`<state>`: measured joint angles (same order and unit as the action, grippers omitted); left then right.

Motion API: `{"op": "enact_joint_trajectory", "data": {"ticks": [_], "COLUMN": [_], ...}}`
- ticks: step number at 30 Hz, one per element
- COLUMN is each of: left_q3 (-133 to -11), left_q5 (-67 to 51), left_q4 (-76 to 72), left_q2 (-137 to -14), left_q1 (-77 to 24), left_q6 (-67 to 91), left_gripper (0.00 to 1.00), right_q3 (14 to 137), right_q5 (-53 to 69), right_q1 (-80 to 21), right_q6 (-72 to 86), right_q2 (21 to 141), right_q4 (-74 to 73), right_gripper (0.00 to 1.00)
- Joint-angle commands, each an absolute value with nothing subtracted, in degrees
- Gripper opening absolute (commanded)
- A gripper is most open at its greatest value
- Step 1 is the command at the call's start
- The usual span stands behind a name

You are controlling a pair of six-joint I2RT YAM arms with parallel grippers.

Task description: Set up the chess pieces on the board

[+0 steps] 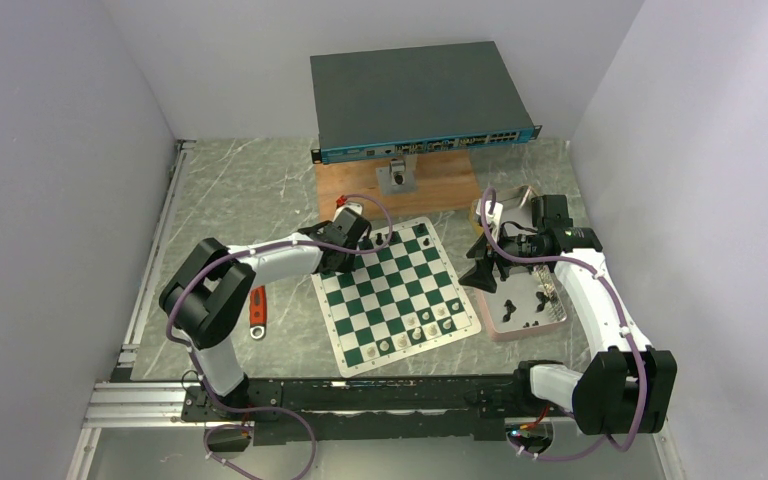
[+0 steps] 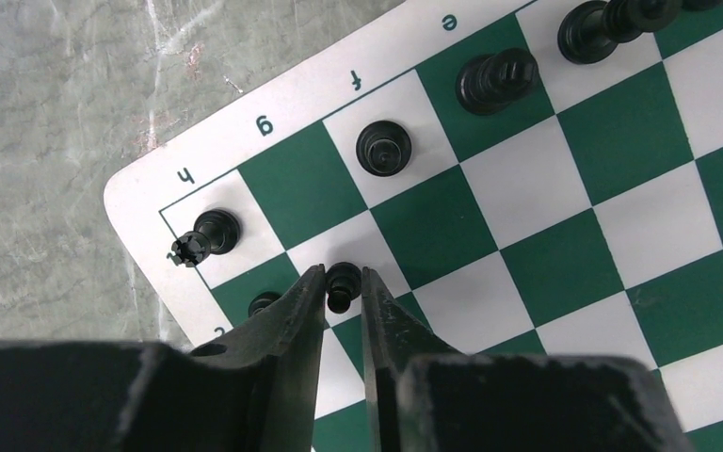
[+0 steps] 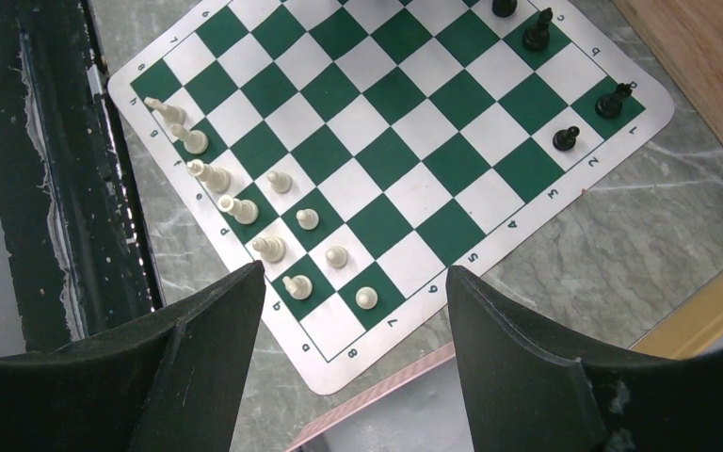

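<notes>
Next, my right gripper goes down and to the right in the top view, onto a black piece in the pink tray (image 1: 510, 304), as black's edge row has gaps.
The green-and-white board (image 1: 395, 290) lies mid-table. My left gripper (image 1: 355, 240) is over its far left corner; in the left wrist view the gripper (image 2: 343, 273) is shut on a black pawn (image 2: 342, 284) held low over a white square in row 2. A black rook (image 2: 205, 235) stands in the corner, with other black pieces (image 2: 383, 149) (image 2: 497, 80) along the edge row and a pawn (image 2: 264, 302) half hidden by my finger. My right gripper (image 1: 480, 272) is open and empty (image 3: 356, 282) above the board's near right corner. White pieces (image 3: 212, 174) fill part of the near rows.
A pink tray (image 1: 530, 300) with several loose black pieces sits right of the board; its edge (image 3: 377, 400) shows under my right gripper. A dark network switch (image 1: 420, 95) rests on a wooden board (image 1: 440, 185) at the back. An orange-handled tool (image 1: 257, 310) lies left of the board.
</notes>
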<state>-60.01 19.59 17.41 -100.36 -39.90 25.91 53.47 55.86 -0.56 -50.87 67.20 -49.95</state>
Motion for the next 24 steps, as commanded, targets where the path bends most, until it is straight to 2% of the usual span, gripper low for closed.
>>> {"op": "enact_joint_trajectory", "data": {"ticks": [1,4,17,20,24], "left_q3": [-61.63,-62.19,-61.89,-58.80,-53.48], "left_q5": [19.42,18.84,12.22,8.58,2.66], "left_q4": [16.74,17.24,19.26,18.08,14.83], "left_q2": [-100.38,-99.77,-89.34,-85.00,-78.52], "left_q1": [-39.64,-39.63,-39.79,-39.81,-39.81], "left_q6": [25.75,25.50,21.82,20.23,19.34], "left_gripper": [0.28,0.35,0.48,0.55,0.72], "right_q3": [54.49,54.49,54.75,54.82,55.68], "right_q5": [58.18,58.18,56.37,53.66,48.96], "right_q1": [-0.26,-0.26,1.48,2.09,4.97], "right_q6": [-52.47,-52.47,-52.65,-52.26,-52.78], "right_q2": [67.31,67.32,66.58,65.31,65.54], "right_q4": [-50.37,-50.36,-50.89,-51.30,-55.40], "right_gripper": [0.73,0.73,0.73,0.74,0.74]}}
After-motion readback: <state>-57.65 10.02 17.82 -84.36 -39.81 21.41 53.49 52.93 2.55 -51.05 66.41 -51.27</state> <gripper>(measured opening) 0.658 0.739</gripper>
